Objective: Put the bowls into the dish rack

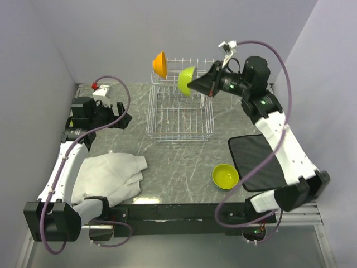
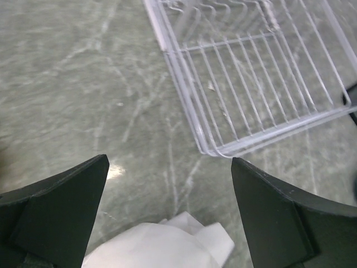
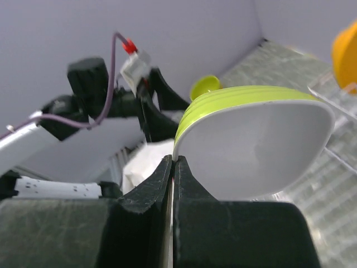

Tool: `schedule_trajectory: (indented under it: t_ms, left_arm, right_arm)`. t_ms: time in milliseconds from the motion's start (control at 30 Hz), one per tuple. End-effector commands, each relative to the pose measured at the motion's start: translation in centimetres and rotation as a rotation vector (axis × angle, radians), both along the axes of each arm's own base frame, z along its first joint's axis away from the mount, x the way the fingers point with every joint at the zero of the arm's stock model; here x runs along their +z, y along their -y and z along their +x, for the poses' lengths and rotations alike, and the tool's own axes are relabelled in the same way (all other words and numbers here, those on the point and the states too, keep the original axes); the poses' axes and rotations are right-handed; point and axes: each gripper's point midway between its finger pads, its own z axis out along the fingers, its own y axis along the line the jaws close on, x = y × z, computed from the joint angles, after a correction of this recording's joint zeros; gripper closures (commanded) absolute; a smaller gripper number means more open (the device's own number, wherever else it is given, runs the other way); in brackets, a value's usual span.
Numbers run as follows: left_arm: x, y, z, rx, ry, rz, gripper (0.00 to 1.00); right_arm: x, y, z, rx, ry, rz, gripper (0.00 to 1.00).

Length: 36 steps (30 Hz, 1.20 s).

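Note:
The lime bowl goes outward and down to the rack's back row beside the orange bowl [image 1: 160, 64] next; my right gripper releases it on those empty wires.
My right gripper [image 1: 196, 85] is shut on the rim of a lime bowl [image 1: 187, 81] with a white inside, held on edge over the back of the white wire dish rack [image 1: 179, 114]. In the right wrist view the jaws [image 3: 174, 162] pinch that bowl's [image 3: 251, 145] rim. An orange bowl [image 1: 160, 64] stands on edge at the rack's back left corner. Another lime bowl [image 1: 225, 176] sits upright on the table, front right. Left of the rack, my left gripper [image 1: 124, 120] hangs open and holds nothing; it [image 2: 170, 161] looks at the rack's front corner [image 2: 251, 84].
A crumpled white cloth [image 1: 111, 176] lies at the front left, under the left arm, and shows below the left fingers [image 2: 162, 245]. A black mat [image 1: 257, 162] lies at the right, beside the table bowl. Walls close in behind and at both sides.

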Motion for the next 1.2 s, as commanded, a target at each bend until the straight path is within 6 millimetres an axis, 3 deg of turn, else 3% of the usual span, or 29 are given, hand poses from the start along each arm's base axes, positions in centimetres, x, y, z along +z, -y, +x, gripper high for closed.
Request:
schedule_trajectory:
  t_ms: [0, 67, 133, 167, 233, 267, 300, 333, 367, 400, 433, 467, 500, 667, 1167]
  left_arm:
    - [1.5, 2.4, -0.9, -0.145, 0.014, -0.013, 0.00]
    - [0.9, 2.7, -1.2, -0.154, -0.021, -0.031, 0.01]
    - [0.0, 2.8, -1.3, -0.163, -0.055, -0.037, 0.01]
    - [-0.6, 3.0, -1.5, -0.174, -0.084, -0.043, 0.00]
    - [-1.3, 3.1, -1.5, -0.186, -0.116, -0.037, 0.01]
    - [-1.6, 3.2, -1.6, -0.193, -0.127, -0.031, 0.02]
    - [-2.3, 3.0, -1.8, -0.193, -0.160, -0.022, 0.02]
    - [-2.5, 2.9, -1.8, -0.214, -0.155, 0.014, 0.02]
    - [-2.8, 2.9, -1.8, -0.223, -0.163, 0.029, 0.02]
    - [-3.5, 2.7, -2.0, -0.226, -0.196, 0.041, 0.02]
    - [-3.4, 2.6, -1.9, -0.238, -0.190, 0.063, 0.02]
    - [-3.6, 2.6, -2.0, -0.246, -0.194, 0.072, 0.01]
    - [-3.6, 2.6, -1.8, -0.253, -0.197, 0.081, 0.01]
    - [-4.3, 2.0, -1.2, -0.260, -0.217, 0.131, 0.01]
    - [-5.9, 2.9, 0.7, -0.289, -0.279, 0.189, 0.01]
  right_arm:
    - [4.9, -2.1, 2.5, 0.160, 0.138, 0.193, 1.00]
    - [5.9, -2.5, 4.1, 0.163, 0.104, 0.255, 1.00]
    - [5.6, -3.3, 6.6, 0.172, 0.100, 0.300, 1.00]
    - [7.2, -3.4, 6.9, 0.177, 0.143, 0.317, 1.00]
    - [6.2, -4.2, 9.5, 0.180, 0.144, 0.327, 1.00]
    - [7.9, -4.2, 9.7, 0.186, 0.191, 0.339, 1.00]
    - [6.3, -4.8, 11.6, 0.185, 0.160, 0.331, 1.00]
    - [6.4, -4.8, 12.4, 0.179, 0.165, 0.331, 1.00]
    - [7.7, -4.7, 12.5, 0.184, 0.204, 0.339, 1.00]
    - [6.1, -4.9, 14.2, 0.182, 0.176, 0.330, 1.00]
    - [5.7, -5.1, 14.6, 0.195, 0.168, 0.322, 1.00]
    - [6.6, -5.0, 14.6, 0.203, 0.194, 0.323, 1.00]
    - [5.1, -4.9, 16.0, 0.198, 0.171, 0.316, 1.00]
    - [2.6, -4.4, 18.7, 0.186, 0.150, 0.309, 1.00]
    - [-3.4, -5.4, 21.8, 0.225, 0.090, 0.304, 1.00]
